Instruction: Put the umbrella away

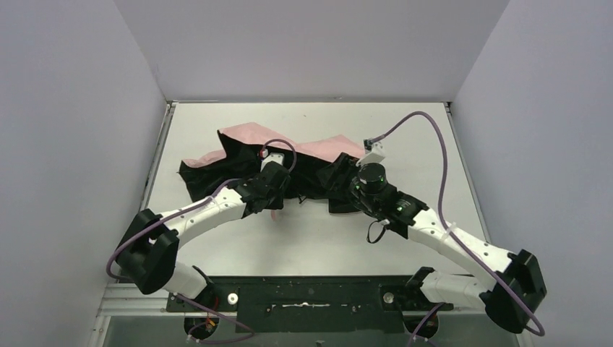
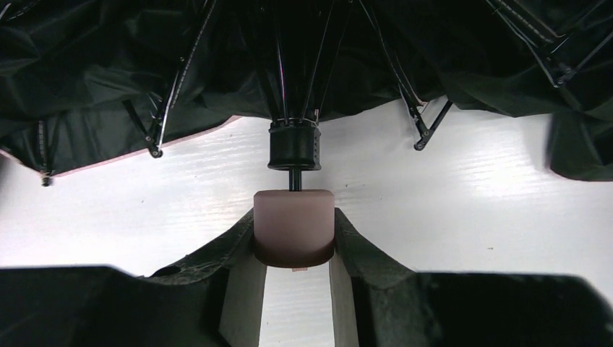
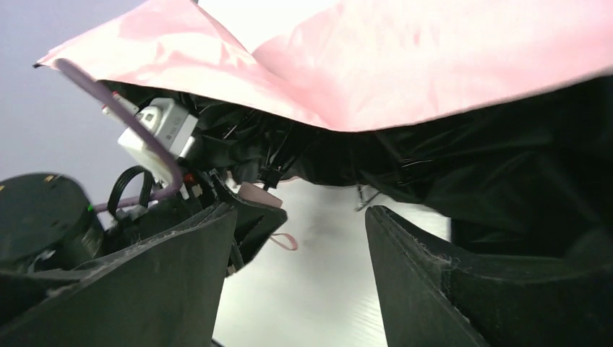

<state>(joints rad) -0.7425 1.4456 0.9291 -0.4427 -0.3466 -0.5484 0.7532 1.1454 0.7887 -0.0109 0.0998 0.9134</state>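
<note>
The pink handle goes down with my left gripper onto the bare tabletop next for release there, since that open spot lies below the gripper.
The umbrella lies half collapsed across the middle of the white table, pink outside, black lining toward me. In the left wrist view its pink handle sits clamped between my left gripper's fingers, the thin black shaft and runner leading up into the ribs. In the top view the left gripper is at the canopy's near edge. My right gripper stands open with only bare table between its fingers, just under the black canopy edge. In the top view it is at the canopy's right side.
Grey walls enclose the table on three sides. Bare white tabletop lies between the umbrella and the arm bases. The pink strap dangles below the handle. Purple cables loop above the right arm.
</note>
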